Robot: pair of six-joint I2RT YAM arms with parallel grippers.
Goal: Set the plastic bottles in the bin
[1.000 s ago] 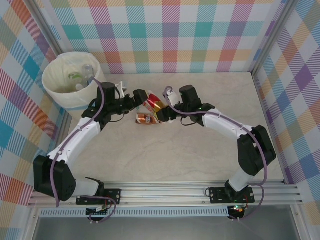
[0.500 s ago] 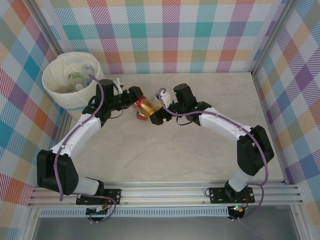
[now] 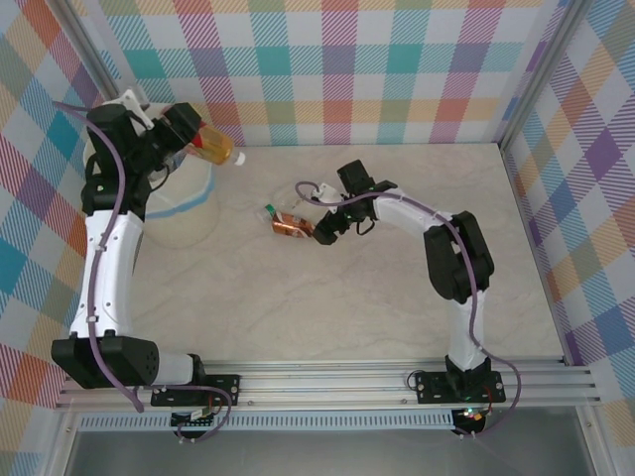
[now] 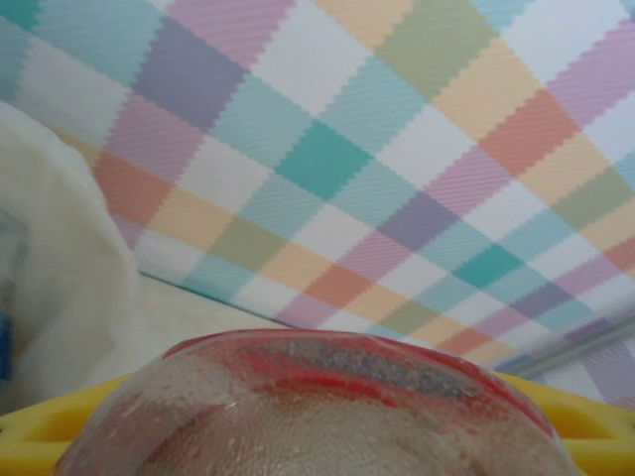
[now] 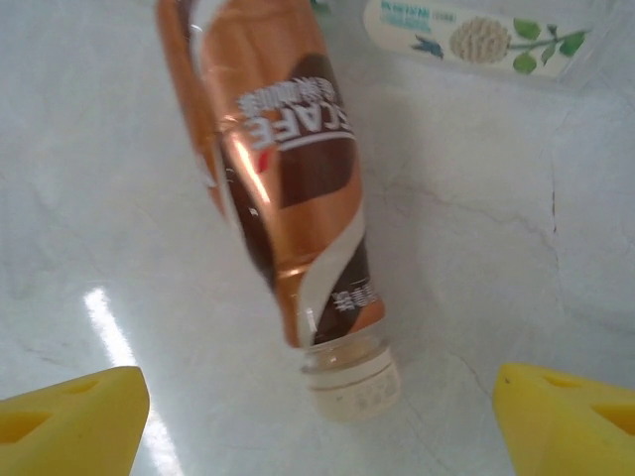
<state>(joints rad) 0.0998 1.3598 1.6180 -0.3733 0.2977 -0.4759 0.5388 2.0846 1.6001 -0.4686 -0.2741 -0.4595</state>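
The neck end of the brown bottle (image 3: 309,231) lies below my right gripper, with the bottle's cap between the spread fingers. My right gripper will next move down over it and close.
My left gripper (image 3: 191,137) is raised at the far left and shut on a clear plastic bottle (image 3: 212,149) with a red label and white cap, held level over the right edge of the bin (image 3: 184,220). In the left wrist view that bottle (image 4: 317,397) bulges between the yellow fingers (image 4: 30,428), and the cream bin wall (image 4: 50,288) is at left. A brown-labelled bottle (image 3: 289,226) lies on the table. My right gripper (image 3: 317,231) is open just right of it. In the right wrist view the brown bottle (image 5: 288,178) lies with its pale end between the spread fingers (image 5: 69,416).
The cream tabletop (image 3: 377,297) is bounded by checked walls (image 3: 337,69) at the back and sides. A clear bottle with a green leaf print (image 5: 466,40) lies beyond the brown bottle. My left arm hides much of the bin's inside.
The left gripper closed on the red-labelled bottle and carried it up and left to the bin. The right gripper let go, opened, and dropped to the brown bottle.
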